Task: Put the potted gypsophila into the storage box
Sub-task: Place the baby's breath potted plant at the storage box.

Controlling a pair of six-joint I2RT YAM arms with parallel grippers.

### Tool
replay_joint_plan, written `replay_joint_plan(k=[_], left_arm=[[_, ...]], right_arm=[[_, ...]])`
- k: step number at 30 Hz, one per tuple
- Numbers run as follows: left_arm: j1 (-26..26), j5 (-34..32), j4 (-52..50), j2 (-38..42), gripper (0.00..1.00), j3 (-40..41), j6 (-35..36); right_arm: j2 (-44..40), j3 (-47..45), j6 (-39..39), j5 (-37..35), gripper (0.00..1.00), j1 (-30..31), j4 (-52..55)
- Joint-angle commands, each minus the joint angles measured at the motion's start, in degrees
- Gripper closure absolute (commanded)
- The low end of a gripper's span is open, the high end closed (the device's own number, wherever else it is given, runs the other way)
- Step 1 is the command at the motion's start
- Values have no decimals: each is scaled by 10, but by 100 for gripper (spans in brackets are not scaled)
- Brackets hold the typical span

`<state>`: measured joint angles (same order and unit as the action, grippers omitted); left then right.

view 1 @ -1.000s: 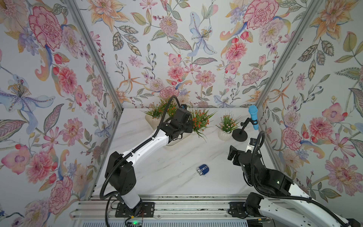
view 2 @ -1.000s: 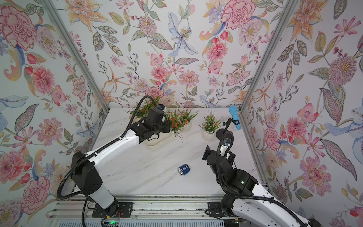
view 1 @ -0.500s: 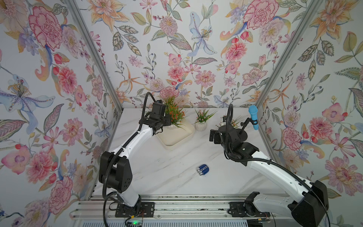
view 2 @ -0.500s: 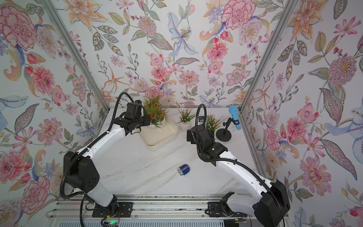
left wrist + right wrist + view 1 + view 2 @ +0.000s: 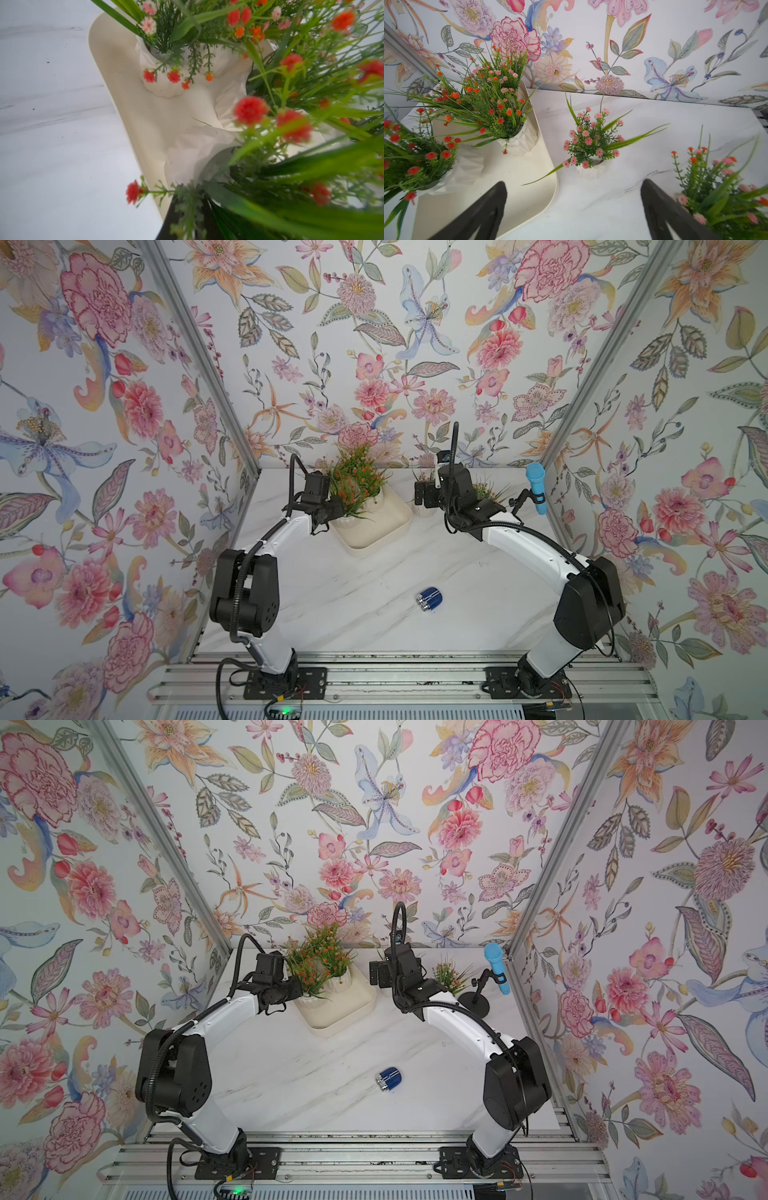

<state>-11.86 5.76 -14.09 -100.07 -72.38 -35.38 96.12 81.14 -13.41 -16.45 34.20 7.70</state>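
My left gripper eases over the box's rim toward the corner plant's leaning pot [image 5: 345, 518] [image 5: 190, 152] inside the box beyond it next, then stands the pot upright and releases the sprigs.
The storage box [image 5: 376, 531] [image 5: 340, 1013] [image 5: 527, 182] lies at the back of the table. Three potted gypsophila stand in it: two orange-flowered pots [image 5: 517, 141] [image 5: 164, 83] toward the back and one [image 5: 348, 520] [image 5: 431, 182] at its near left corner. My left gripper [image 5: 336, 510] [image 5: 296, 991] is shut on that corner plant's sprigs [image 5: 187, 199], which hide most of the fingers. My right gripper [image 5: 574, 182] [image 5: 424, 494] is open, right in front of a pink-flowered pot [image 5: 591, 168] [image 5: 424, 511] on the table beside the box. Another pot [image 5: 716, 197] [image 5: 449, 977] stands to its right.
A blue microphone [image 5: 536, 488] [image 5: 496, 967] on a black stand [image 5: 476, 1004] is at the back right corner. A small blue object [image 5: 430, 599] [image 5: 388, 1079] lies on the marble table nearer the front. Flowered walls close in three sides.
My left gripper carried its orange-flowered pot leftward across the box and down to the near left corner. The right arm swung in from the front right to the pink-flowered pot.
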Motion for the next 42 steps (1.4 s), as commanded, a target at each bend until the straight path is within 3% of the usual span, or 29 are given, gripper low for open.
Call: replay_joint_plan(k=[1,12,14,19,21,28,33,42], left_arm=[[3,13,63,-43,100,-40,-13],[10,6,88,-120,99,-83,-45],[10,-11,95,-116,92,-77,-55],[10,-47,99,-83,60,-57,-76],[9,-59,104,-59,54,-41,-76],[-2,-95,86,15,50,-8,-64],[-61,-96,125,85,46,34,-73],[-239,-134,175,165,39,102,-142]], right_arm=[[12,30,15,22,0,0,-3],[-6,16,20,-5,0,-8,14],[-15,20,21,-20,0,-8,37],[-55,-18,37,-42,0,-16,41],[-69,-25,47,-51,0,-20,46],[-122,-48,103,-64,0,-38,60],[-180,-87,97,-51,0,-44,69],[-273,-144,62,4,0,-47,112]])
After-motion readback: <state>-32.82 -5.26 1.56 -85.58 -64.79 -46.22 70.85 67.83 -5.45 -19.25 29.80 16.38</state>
